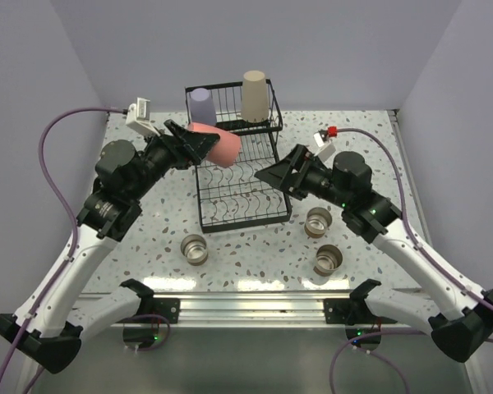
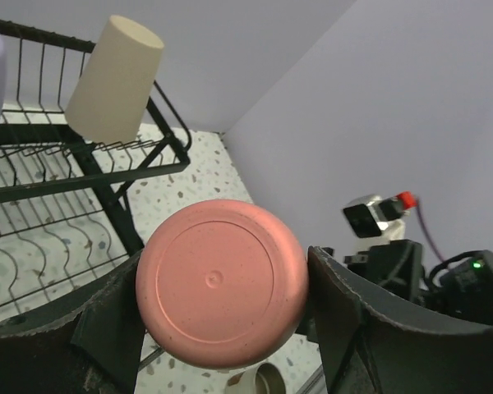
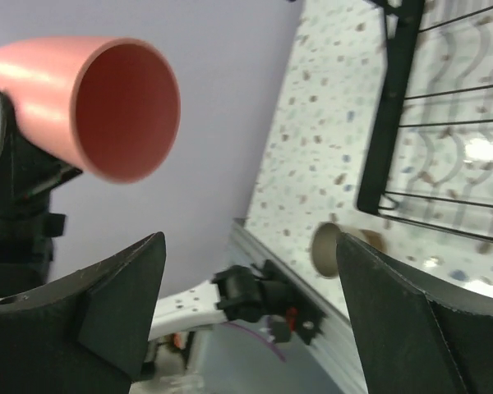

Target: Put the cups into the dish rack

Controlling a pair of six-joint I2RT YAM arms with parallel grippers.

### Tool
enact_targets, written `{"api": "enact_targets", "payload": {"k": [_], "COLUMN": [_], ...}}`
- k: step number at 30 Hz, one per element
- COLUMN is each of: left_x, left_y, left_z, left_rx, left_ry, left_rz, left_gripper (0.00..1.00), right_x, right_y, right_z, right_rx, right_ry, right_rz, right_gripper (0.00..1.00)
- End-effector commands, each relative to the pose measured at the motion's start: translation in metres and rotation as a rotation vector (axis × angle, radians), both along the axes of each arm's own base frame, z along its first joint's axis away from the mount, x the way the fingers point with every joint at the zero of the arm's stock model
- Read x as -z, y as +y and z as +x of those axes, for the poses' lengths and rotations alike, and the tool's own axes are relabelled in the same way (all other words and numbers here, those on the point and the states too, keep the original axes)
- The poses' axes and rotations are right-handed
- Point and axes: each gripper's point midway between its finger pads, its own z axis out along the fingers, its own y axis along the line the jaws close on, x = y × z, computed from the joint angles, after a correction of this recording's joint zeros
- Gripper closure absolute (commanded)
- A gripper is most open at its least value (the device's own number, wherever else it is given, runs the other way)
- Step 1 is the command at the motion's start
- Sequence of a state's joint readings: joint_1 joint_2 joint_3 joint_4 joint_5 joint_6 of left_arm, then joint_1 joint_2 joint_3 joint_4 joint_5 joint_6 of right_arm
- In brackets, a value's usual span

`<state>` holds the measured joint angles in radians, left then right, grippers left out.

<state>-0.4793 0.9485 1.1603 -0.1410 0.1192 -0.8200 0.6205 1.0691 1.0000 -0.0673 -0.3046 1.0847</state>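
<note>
Next, my left gripper turns downward, lowers the red-pink cup upside down onto the lower tray [image 1: 221, 176] and releases it, since the cup hangs sideways over bare wires.
My left gripper [image 1: 199, 141] is shut on the red-pink cup [image 1: 216, 144], held on its side above the lower tray of the black wire dish rack [image 1: 235, 187]. Its flat base fills the left wrist view [image 2: 222, 283]; its open mouth shows in the right wrist view [image 3: 125, 108]. The lavender cup [image 1: 200, 105] and the tall beige cup [image 1: 255, 96] stand upside down in the upper basket. Three short tan-and-metallic cups [image 1: 195, 249] [image 1: 319, 221] [image 1: 328, 259] stand on the table in front of the rack. My right gripper [image 1: 273, 175] is open and empty beside the rack's right edge. The clear glass cup is out of view.
The speckled table [image 1: 148, 238] is walled by lavender panels at the back and sides. A metal rail [image 1: 246, 305] carrying the arm bases runs along the near edge. Purple cables loop off both arms.
</note>
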Motion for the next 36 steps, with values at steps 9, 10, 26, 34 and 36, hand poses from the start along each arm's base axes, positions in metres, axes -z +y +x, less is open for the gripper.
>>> {"api": "enact_targets", "payload": {"k": [9, 10, 26, 34, 36], "left_x": [0.102, 0.118, 0.188, 0.218, 0.225], "left_y": [0.001, -0.005, 0.009, 0.008, 0.006], "left_z": [0.046, 0.047, 0.097, 0.118, 0.123], "left_rx": [-0.174, -0.179, -0.516, -0.591, -0.603], "left_ry": [0.084, 0.086, -0.08, -0.099, -0.104], "left_rz": [0.482, 0.507, 0.592, 0.634, 0.642], "left_gripper": [1.0, 1.0, 1.0, 1.0, 1.0], "right_x": [0.062, 0.062, 0.066, 0.07, 0.073], "right_y": [-0.073, -0.076, -0.11, -0.115, -0.115], "right_z": [-0.031, -0.032, -0.06, -0.065, -0.065], "right_rx": [0.093, 0.098, 0.156, 0.147, 0.143], "right_ry": [0.0, -0.004, 0.005, 0.01, 0.018], "right_rz": [-0.431, -0.443, -0.483, -0.51, -0.518], "right_gripper": [0.12, 0.12, 0.13, 0.13, 0.13]}}
